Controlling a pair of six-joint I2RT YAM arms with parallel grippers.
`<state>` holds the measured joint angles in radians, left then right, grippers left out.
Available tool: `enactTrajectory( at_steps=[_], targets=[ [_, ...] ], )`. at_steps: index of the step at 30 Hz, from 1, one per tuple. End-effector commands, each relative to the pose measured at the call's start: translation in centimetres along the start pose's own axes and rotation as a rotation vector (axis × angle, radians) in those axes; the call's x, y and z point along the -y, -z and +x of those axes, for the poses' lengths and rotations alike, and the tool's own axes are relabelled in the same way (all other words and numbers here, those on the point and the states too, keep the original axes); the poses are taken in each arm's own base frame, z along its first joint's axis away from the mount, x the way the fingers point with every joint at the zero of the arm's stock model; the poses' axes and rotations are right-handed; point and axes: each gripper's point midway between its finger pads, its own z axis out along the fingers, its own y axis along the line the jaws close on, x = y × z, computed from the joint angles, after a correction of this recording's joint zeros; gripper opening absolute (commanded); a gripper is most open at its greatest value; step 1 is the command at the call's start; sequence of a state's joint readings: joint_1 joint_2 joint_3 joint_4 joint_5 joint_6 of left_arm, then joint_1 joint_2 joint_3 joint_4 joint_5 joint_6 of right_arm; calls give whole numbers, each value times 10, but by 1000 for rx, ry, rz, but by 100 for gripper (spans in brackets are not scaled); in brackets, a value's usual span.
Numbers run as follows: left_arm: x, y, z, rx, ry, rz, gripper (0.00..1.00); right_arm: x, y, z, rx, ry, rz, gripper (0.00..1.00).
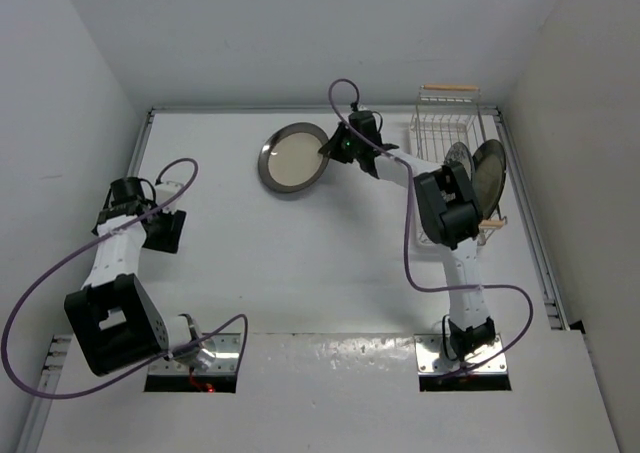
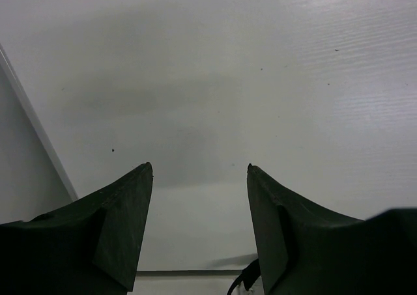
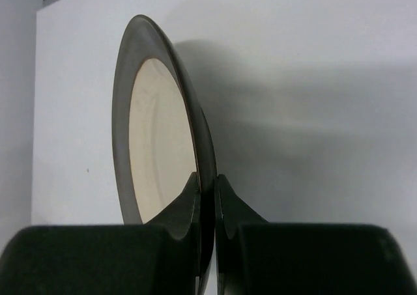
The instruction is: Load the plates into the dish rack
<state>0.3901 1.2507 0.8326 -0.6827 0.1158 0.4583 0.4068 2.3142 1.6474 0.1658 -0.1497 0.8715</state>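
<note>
My right gripper will lift the cream plate, move right in the top view, lower it and release it in the open rack [image 1: 450, 138] space beside the upright plates.
A cream plate with a plain dark rim [image 1: 292, 159] is at the back middle of the table. My right gripper [image 1: 330, 149] is shut on its right rim. In the right wrist view the plate [image 3: 153, 139] stands edge-on between my fingertips [image 3: 207, 181]. The white wire dish rack [image 1: 450, 138] stands at the back right, with a wooden handle [image 1: 449, 88] at its far end. Two plates [image 1: 482, 173] stand upright in it, partly hidden by my right arm. My left gripper [image 1: 165, 231] is open and empty over the left side of the table, as the left wrist view [image 2: 199, 171] shows.
White walls close in the table on the left, back and right. A raised rail [image 1: 530, 223] runs along the right edge beside the rack. A purple cable [image 1: 60, 263] loops off my left arm.
</note>
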Motion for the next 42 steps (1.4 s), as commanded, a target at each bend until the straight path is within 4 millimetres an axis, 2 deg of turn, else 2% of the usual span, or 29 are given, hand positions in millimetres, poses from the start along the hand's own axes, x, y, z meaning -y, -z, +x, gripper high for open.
enactTrajectory(
  at_steps=[1,2,3,4,5,6,8,9,11,13,14,15,16,17,18,19,20,21,22,23,24,25,27,28,30,31,36,42],
  targets=[
    [8,5,-7,41,-27,6,64,-86,66,-80,220,190,-171,0],
    [16,2,-8,38,-61,22,64,-96,81,-92,256,226,-170,0],
    [18,4,-10,47,-72,23,64,-96,87,-90,251,243,-162,0],
    [19,3,-14,59,-81,21,64,-110,112,-105,297,289,-172,0],
    [22,5,-20,72,-110,26,64,-109,118,-103,294,328,-156,0],
    [24,4,-24,83,-122,26,64,-126,146,-115,339,356,-180,0],
    [27,9,-42,130,-162,30,64,-123,163,-122,378,412,-145,0],
    [29,7,-45,135,-170,33,64,-132,194,-140,449,446,-137,0],
    [32,8,-58,158,-185,56,64,-128,212,-149,491,450,-92,0],
    [34,11,-77,192,-171,76,64,-137,254,-172,570,492,-75,0],
    [33,12,-86,201,-153,85,64,-133,276,-185,612,496,-28,0],
    [35,12,-91,211,-154,100,62,-129,286,-189,612,529,11,0],
    [36,14,-94,222,-145,106,62,-128,308,-197,629,565,51,0],
    [36,10,-93,212,-144,111,62,-119,333,-211,680,584,146,0],
    [40,13,-99,226,-154,121,62,-109,344,-208,650,603,205,0],
    [40,13,-99,226,-155,121,62,-118,376,-215,702,639,225,0],
    [40,13,-99,226,-155,121,62,-97,394,-225,739,640,356,0],
    [44,16,-101,241,-164,129,62,-89,404,-224,741,650,405,0],
    [44,16,-101,241,-164,129,62,-83,435,-227,790,661,476,0],
    [43,18,-102,249,-166,126,62,-73,436,-221,781,666,515,0],
    [45,16,-99,240,-164,130,62,-63,449,-224,809,647,585,0],
    [49,19,-101,253,-174,139,62,-54,456,-217,794,690,624,0],
    [49,19,-101,253,-174,140,62,-45,464,-213,791,691,673,0],
    [51,19,-102,254,-181,144,62,-36,459,-206,766,704,687,0],
    [51,19,-102,254,-182,145,62,-34,460,-202,760,712,687,0],
    [54,19,-103,255,-189,149,62,-26,453,-196,746,719,696,0],
    [56,22,-104,267,-191,154,62,-8,455,-196,740,747,807,0],
    [56,22,-104,267,-191,154,62,-4,463,-198,773,732,850,0]
  ],
)
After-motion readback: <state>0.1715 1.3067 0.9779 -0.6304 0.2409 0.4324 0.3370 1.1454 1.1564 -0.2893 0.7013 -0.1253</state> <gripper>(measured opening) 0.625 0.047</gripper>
